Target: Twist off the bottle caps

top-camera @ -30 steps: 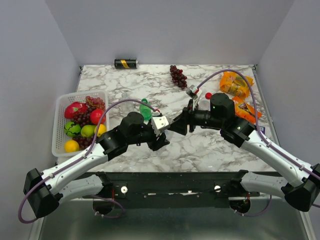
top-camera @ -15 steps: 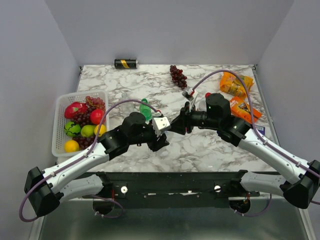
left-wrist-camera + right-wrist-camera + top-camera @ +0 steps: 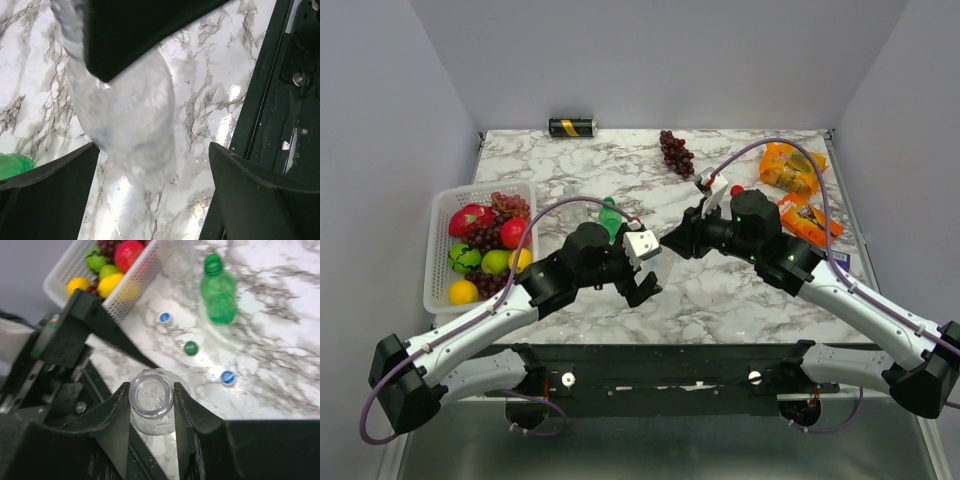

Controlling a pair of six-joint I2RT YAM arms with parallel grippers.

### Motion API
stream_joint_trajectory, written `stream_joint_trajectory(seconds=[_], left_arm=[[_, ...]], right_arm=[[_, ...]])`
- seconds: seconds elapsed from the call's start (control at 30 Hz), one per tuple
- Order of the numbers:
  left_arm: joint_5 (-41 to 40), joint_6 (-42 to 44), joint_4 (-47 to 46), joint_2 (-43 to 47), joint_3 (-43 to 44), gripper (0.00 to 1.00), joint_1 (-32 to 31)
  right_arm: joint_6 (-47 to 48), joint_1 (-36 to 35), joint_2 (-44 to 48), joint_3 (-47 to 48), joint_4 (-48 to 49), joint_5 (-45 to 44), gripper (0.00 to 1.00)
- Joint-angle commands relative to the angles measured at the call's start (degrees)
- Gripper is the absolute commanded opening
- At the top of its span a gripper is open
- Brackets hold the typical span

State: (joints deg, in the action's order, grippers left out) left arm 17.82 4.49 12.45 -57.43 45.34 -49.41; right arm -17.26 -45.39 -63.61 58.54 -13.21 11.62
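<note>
The neck I hold is already capless, so my right gripper needs to carry the clear bottle outward and down onto the open marble beside the green bottle.
My right gripper is shut on the bare, capless neck of a clear bottle. In the left wrist view that bottle shows as a blur hanging over the marble between the wide-apart fingers of my open left gripper, which does not touch it. On the marble lie two blue caps and a green cap. A green bottle stands behind them. Another clear bottle stands by the basket. A red-capped bottle is behind my right arm.
A white basket of fruit sits at the left edge. A black-and-gold can lies at the back, dark grapes are mid-back, and orange snack bags are at the back right. The black front rail runs close beside my left gripper.
My right gripper closed on the clear bottle's neck, then my left gripper opened and let go of the bottle's body. The right arm shifted slightly back and right.
</note>
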Motion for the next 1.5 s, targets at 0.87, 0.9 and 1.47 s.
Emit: stream_joint_trajectory(seconds=[0.87,0.9,1.47], left_arm=[[-20.29,-8.27,1.35,7.24,2.2,0.99,16.8],[-20.02,-8.36,1.35,6.98,2.12,0.99,16.8],[-18.88,-8.01,1.26,6.45,2.12,0.99,16.8]], right_arm=[[12.86,0.91,-27.52,13.96,18.66,-24.45,0.01],[12.86,0.91,-28.05,13.97,18.84,-24.54,0.01],[11.89,0.91,-31.66,14.32,15.67,-25.33,0.53]])
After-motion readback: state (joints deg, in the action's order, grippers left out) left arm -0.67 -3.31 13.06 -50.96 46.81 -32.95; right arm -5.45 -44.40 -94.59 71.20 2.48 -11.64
